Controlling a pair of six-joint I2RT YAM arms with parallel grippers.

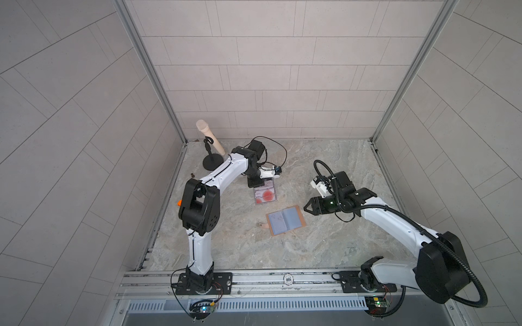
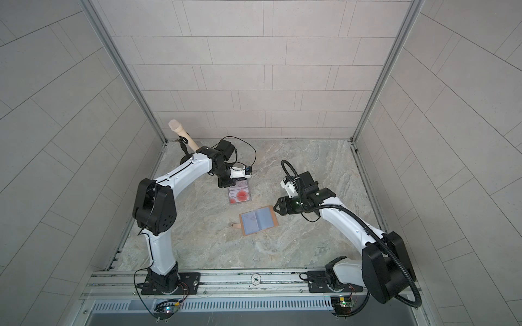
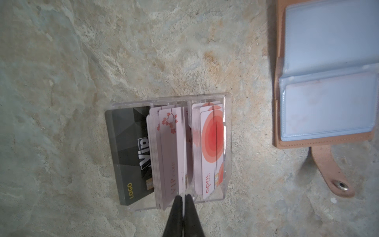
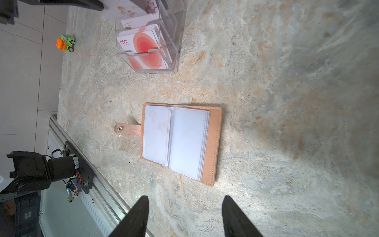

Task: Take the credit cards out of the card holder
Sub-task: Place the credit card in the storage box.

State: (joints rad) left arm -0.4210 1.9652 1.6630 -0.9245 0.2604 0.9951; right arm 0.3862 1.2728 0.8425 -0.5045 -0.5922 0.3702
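Note:
The pink-white card goes down from my left gripper into the middle slot of the clear acrylic box below it next, beside matching blossom cards, and is released.
The tan leather card holder (image 1: pixel 285 220) (image 4: pixel 215 143) lies open on the stone table, its clear sleeves up. A pale card (image 4: pixel 156 133) shows faintly in one sleeve. My left gripper (image 1: pixel 257 185) (image 3: pixel 184 197) is shut on a pink-white blossom card (image 4: pixel 127 8), which I see edge-on (image 3: pixel 185 143) over the middle slot of a clear acrylic box (image 1: pixel 265 194) (image 3: pixel 227 143). The box holds stacks of black, pink and red-circle cards. My right gripper (image 1: pixel 306 209) (image 4: pixel 185 200) is open and empty, just off the holder's right edge.
A beige microphone on a black stand (image 1: pixel 209 138) is at the back left. A green and orange toy car (image 4: pixel 65 42) sits by the left wall. A poker chip (image 1: pixel 288 279) lies on the front rail.

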